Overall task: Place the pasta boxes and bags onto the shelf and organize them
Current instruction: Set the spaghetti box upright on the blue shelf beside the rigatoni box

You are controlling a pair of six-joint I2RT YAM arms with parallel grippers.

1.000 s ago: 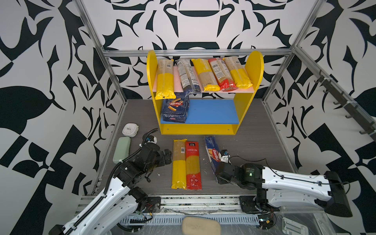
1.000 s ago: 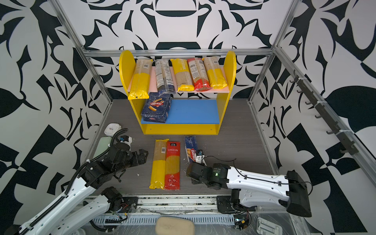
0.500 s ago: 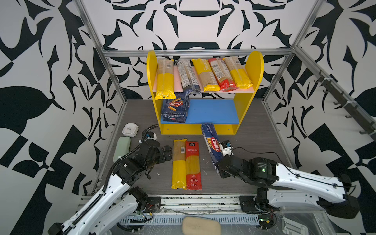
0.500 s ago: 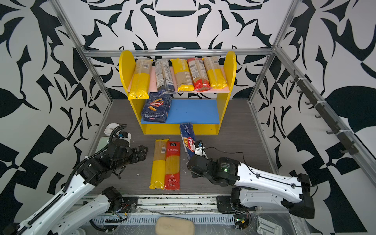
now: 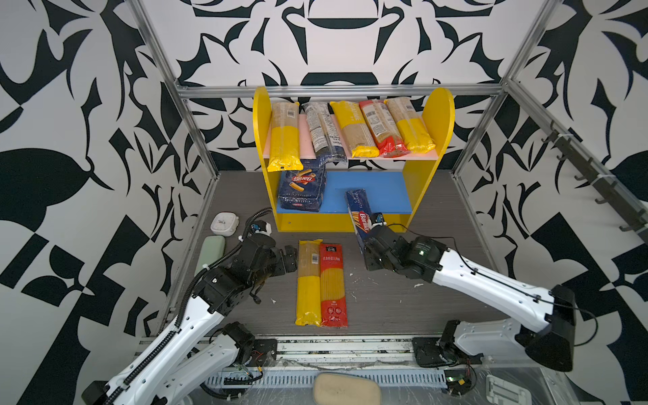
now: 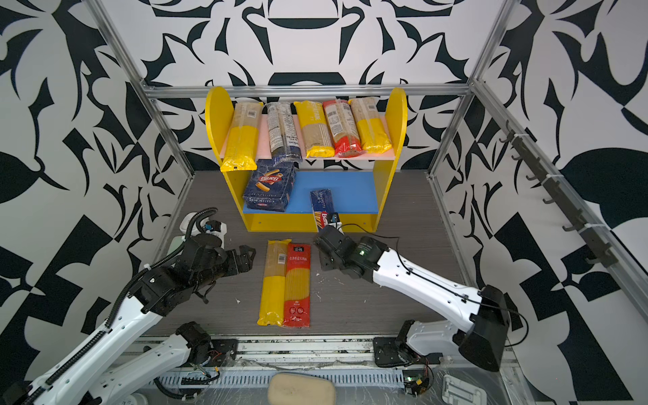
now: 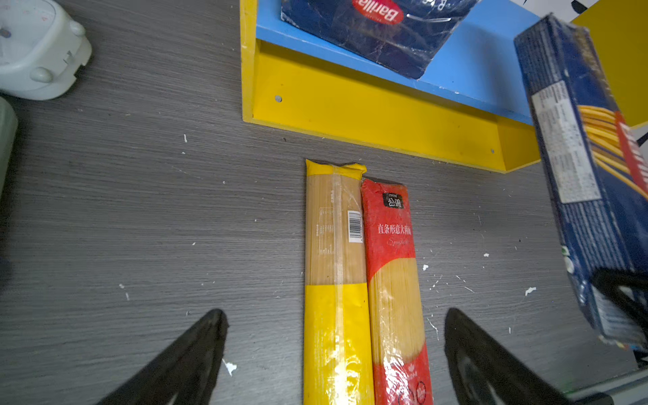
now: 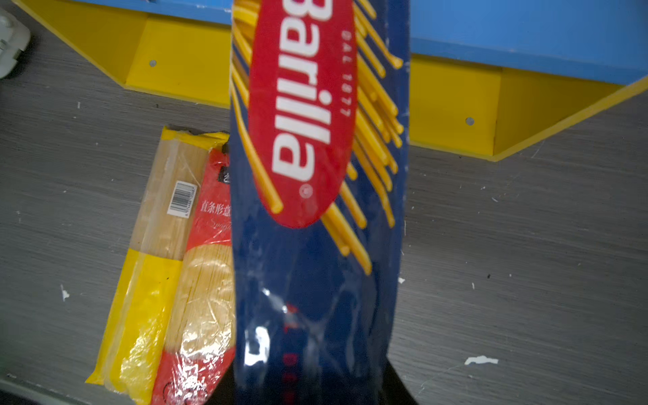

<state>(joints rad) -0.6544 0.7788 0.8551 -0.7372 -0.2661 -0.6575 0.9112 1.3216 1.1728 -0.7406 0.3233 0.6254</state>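
Observation:
My right gripper should move outward and toward the rigatoni block, to release the spaghetti box on the blue board beside that block, where the board is empty.
My right gripper is shut on the near end of the long Barilla spaghetti box, which it holds off the floor. The box's far end reaches over the blue lower board of the shelf. In the right wrist view the jaws show on both sides of the box, at the bottom edge. The rigatoni block leans on the lower board's left side. Several bags lie on the pink upper board. A yellow bag and a red bag lie side by side on the floor. My left gripper is open and empty, just left of them.
A white gadget and a pale green case sit by the left frame post. A beige pad lies on the front rail. A rail of hooks runs along the right wall.
My right gripper has lifted the spaghetti box off the floor and carried it toward the shelf. The left arm has edged forward a little, still open.

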